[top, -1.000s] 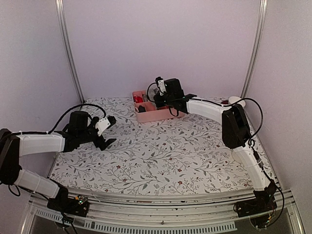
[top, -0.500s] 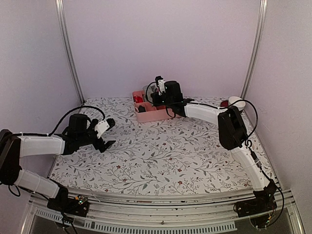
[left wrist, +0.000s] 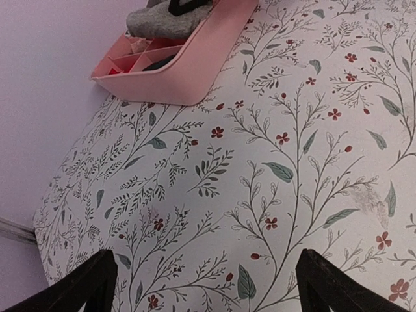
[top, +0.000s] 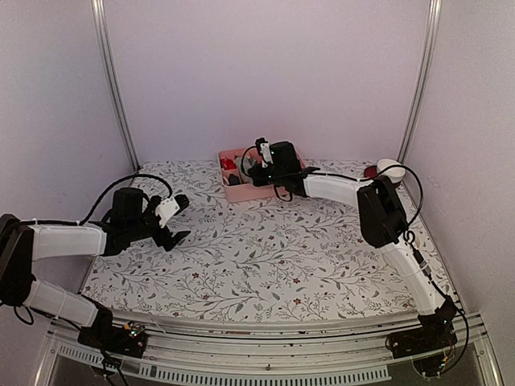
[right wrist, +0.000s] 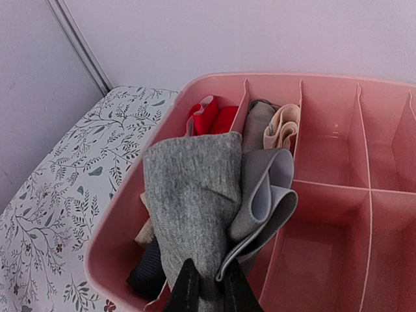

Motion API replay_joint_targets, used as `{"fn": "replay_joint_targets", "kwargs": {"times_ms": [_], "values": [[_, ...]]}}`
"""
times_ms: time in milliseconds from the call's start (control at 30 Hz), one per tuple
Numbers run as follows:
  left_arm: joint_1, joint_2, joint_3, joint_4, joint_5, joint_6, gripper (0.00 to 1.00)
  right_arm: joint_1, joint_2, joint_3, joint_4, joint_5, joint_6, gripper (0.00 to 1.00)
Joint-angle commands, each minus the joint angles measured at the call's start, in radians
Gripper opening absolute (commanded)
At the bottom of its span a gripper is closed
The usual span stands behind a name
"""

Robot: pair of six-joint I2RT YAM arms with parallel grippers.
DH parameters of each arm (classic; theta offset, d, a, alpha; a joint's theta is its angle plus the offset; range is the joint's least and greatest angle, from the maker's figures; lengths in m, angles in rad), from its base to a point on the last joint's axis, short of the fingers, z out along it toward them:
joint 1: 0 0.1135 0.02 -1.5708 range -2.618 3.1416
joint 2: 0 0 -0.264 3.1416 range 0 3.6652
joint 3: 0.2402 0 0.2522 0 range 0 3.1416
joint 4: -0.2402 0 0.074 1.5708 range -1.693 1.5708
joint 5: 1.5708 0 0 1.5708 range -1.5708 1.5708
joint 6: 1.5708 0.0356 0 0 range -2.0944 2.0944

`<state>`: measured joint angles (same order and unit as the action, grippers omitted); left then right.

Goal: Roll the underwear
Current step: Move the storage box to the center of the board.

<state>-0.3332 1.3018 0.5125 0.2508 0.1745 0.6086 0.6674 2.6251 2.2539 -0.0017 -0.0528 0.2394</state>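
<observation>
My right gripper needs to go down next into the front section of the pink tray beside the dark garment [top: 246, 179] and let go of the rolled underwear there, because that section is below the gripper.
The grey underwear [right wrist: 188, 195], rolled with its pale waistband [right wrist: 270, 195] folded beside it, hangs over the front-left compartments of the pink tray [right wrist: 338, 81]. My right gripper [right wrist: 211, 289] is shut on the roll's lower end. From above, the right gripper [top: 253, 166] is over the pink tray [top: 241, 191] at the back of the table. The left wrist view shows the grey underwear [left wrist: 166, 19] in the pink tray [left wrist: 188, 78] at its top edge. My left gripper [top: 180, 219] is open and empty above the cloth at the left, its jaws spread wide [left wrist: 207, 279].
Red cloth [right wrist: 211, 117], beige cloth [right wrist: 281, 133] and a dark garment [right wrist: 146, 273] fill the tray's left compartments; the right ones show bare pink floor. A white and red object [top: 386, 169] sits at the back right corner. Walls and metal posts close in the table.
My right gripper has moved down over the tray with the grey underwear in it. The left arm has drawn back slightly to the left.
</observation>
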Motion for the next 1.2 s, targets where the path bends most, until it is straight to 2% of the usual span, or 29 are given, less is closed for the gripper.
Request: {"fn": "replay_joint_targets", "kwargs": {"times_ms": [0, 267, 433, 633, 767, 1000, 1167], "values": [[0.013, -0.022, -0.012, 0.031, 0.017, -0.011, 0.99, 0.009, -0.102, -0.118, -0.106, -0.051, 0.037, 0.01], [0.019, -0.025, -0.009, 0.027, 0.026, -0.018, 0.98, 0.024, -0.322, -0.383, -0.166, 0.002, 0.056, 0.01], [0.024, -0.022, -0.005, 0.022, 0.031, -0.021, 0.98, 0.026, -0.412, -0.450, -0.225, 0.022, 0.069, 0.01], [0.029, -0.025, -0.003, 0.019, 0.030, -0.024, 0.99, 0.035, -0.406, -0.416, -0.287, -0.034, 0.104, 0.01], [0.033, -0.021, -0.003, 0.019, 0.038, -0.024, 0.98, 0.039, -0.380, -0.376, -0.357, -0.011, 0.127, 0.01], [0.036, -0.021, 0.000, 0.015, 0.037, -0.026, 0.98, 0.039, -0.239, -0.210, -0.498, -0.002, 0.107, 0.01], [0.042, -0.017, 0.001, 0.016, 0.044, -0.027, 0.98, 0.039, -0.210, -0.191, -0.536, 0.041, 0.095, 0.01]]}}
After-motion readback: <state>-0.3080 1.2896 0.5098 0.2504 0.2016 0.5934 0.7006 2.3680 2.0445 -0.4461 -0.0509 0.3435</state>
